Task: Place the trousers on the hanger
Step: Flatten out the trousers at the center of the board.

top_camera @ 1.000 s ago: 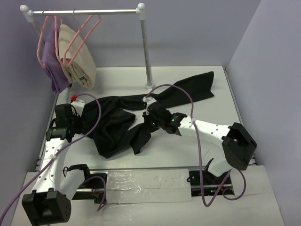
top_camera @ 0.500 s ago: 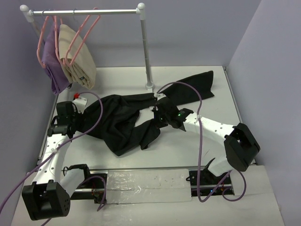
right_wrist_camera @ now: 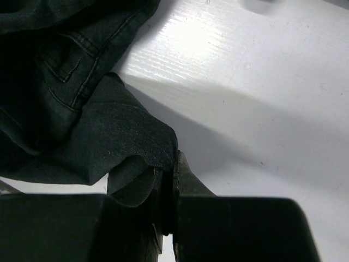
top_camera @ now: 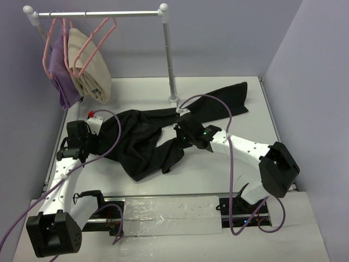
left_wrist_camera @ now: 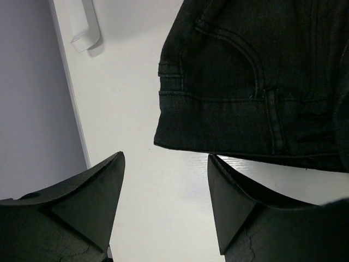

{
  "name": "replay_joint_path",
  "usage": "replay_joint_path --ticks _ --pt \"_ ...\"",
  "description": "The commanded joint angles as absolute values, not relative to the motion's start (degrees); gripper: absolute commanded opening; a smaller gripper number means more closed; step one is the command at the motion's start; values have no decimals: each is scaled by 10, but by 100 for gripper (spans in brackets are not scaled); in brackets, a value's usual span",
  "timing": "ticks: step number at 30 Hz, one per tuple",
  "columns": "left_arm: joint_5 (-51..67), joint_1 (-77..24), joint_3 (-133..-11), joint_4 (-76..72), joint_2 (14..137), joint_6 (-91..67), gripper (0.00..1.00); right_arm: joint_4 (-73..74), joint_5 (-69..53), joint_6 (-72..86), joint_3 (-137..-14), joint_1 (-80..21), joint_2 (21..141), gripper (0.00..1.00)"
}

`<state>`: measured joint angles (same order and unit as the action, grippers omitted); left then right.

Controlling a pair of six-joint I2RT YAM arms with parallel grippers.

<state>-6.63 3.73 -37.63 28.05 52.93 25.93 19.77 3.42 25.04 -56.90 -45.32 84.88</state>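
The tabletop [top_camera: 241,122] beside the other leg's end lies right of my right gripper in the top view, so I need to pull the bunched leg straight there and release it.
The black trousers [top_camera: 142,143] lie crumpled across the middle of the white table, with one leg reaching to the back right. My right gripper [top_camera: 181,137] is shut on a fold of their cloth, and the right wrist view shows the trousers [right_wrist_camera: 82,125] pinched in the gripper [right_wrist_camera: 174,159]. At the trousers' left end my left gripper [top_camera: 94,143] stands open. In the left wrist view the gripper [left_wrist_camera: 165,156] holds nothing, and the waistband corner of the trousers [left_wrist_camera: 245,109] lies just beyond the fingertips. A pink hanger [top_camera: 97,38] hangs on the rail at the back left.
A metal rack with a rail and a post [top_camera: 169,60] stands at the back. A purple garment [top_camera: 60,76] and a beige garment [top_camera: 91,79] hang from it on pink hangers. A white fitting [left_wrist_camera: 82,24] sits by the table's left edge, against the wall.
My right gripper has pulled its fold of the trousers slightly to the right, and the crumpled cloth has followed and stretched. The left gripper has barely shifted and has stayed open.
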Motion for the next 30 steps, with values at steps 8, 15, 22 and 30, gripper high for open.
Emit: replay_joint_path --ticks 8,15,22,30 --pt "-39 35 -345 230 531 299 77 284 121 254 -634 -481 827 0" --pt "-89 34 -304 84 670 311 69 312 162 229 -654 -459 769 0" --pt "-133 34 -308 5 761 312 65 358 179 203 -661 -412 721 0" --pt "-184 36 -323 -83 828 338 65 408 110 169 -682 -364 639 0"
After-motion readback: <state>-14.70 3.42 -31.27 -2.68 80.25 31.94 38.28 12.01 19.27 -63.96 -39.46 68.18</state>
